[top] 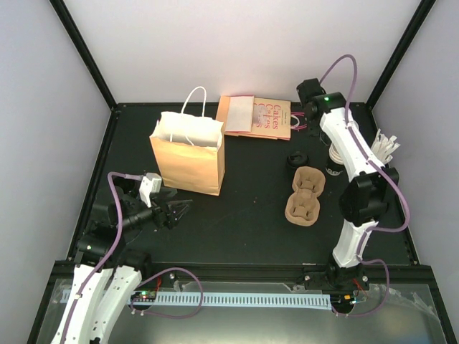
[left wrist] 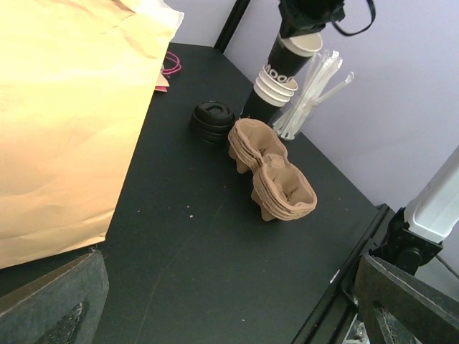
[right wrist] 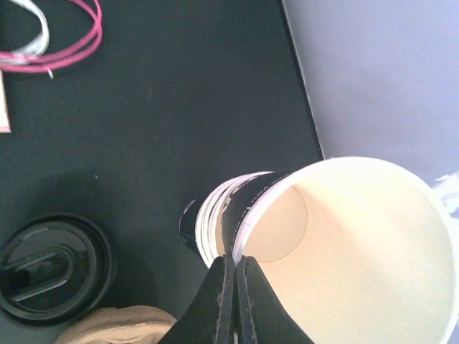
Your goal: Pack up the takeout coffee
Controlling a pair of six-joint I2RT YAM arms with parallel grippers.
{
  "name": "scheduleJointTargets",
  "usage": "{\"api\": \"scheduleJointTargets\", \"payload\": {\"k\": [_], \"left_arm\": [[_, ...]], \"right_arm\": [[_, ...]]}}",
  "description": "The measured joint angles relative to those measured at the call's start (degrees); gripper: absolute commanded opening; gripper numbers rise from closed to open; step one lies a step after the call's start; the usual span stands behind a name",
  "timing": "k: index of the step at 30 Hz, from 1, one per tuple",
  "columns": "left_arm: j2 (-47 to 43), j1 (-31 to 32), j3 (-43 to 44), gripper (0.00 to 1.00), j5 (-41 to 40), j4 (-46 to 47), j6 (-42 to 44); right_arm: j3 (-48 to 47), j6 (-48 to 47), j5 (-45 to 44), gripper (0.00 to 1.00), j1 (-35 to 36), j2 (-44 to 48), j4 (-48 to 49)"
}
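I should carry the cup left in the top view with my right gripper, then lower and release it on bare tabletop between bag (top: pixel 188 154) and carriers, since that spot is free.
The takeout coffee cup (right wrist: pixel 358 244), black outside and cream inside, has no lid on. It sits tilted at the top of a stack of like cups (left wrist: pixel 276 82) at the table's right rear. My right gripper (right wrist: pixel 235 261) is shut on its rim, one finger inside and one outside. A pile of black lids (left wrist: pixel 213 118) lies just left of the stack. The brown paper bag (top: pixel 188 154) stands open at the left rear. My left gripper (top: pixel 179 210) hangs open and holds nothing, well above the table in front of the bag's near left corner.
A stack of brown pulp cup carriers (top: pixel 305 195) lies right of centre, near the lids. White wrapped straws (top: pixel 384 147) stand in a holder by the right wall. Flat brown paper bags with pink "Cakes" print (top: pixel 258 116) lie at the back, with pink handles (right wrist: pixel 64 36) beside them.
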State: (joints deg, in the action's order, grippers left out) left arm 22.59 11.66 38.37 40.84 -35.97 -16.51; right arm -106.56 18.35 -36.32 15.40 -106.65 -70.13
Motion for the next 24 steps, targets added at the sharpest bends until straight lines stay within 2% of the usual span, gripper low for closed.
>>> {"api": "scheduleJointTargets", "payload": {"k": [6,11,19,24], "left_arm": [[0.02,0.00,0.00,0.97,0.00,0.00,0.00],[0.04,0.00,0.00,0.97,0.00,0.00,0.00],[0.04,0.00,-0.02,0.97,-0.02,0.02,-0.02],[0.04,0.11,-0.07,0.97,-0.04,0.02,-0.02]], "right_arm": [[-6.27,-0.31,-0.46,0.01,2.10,2.38,-2.71],[-4.83,-1.99,4.76,0.01,9.16,7.50,-2.71],[15.52,-6.34,18.12,0.01,27.78,19.02,4.66],[27.34,-7.56,24.11,0.04,33.81,21.22,10.49]]}}
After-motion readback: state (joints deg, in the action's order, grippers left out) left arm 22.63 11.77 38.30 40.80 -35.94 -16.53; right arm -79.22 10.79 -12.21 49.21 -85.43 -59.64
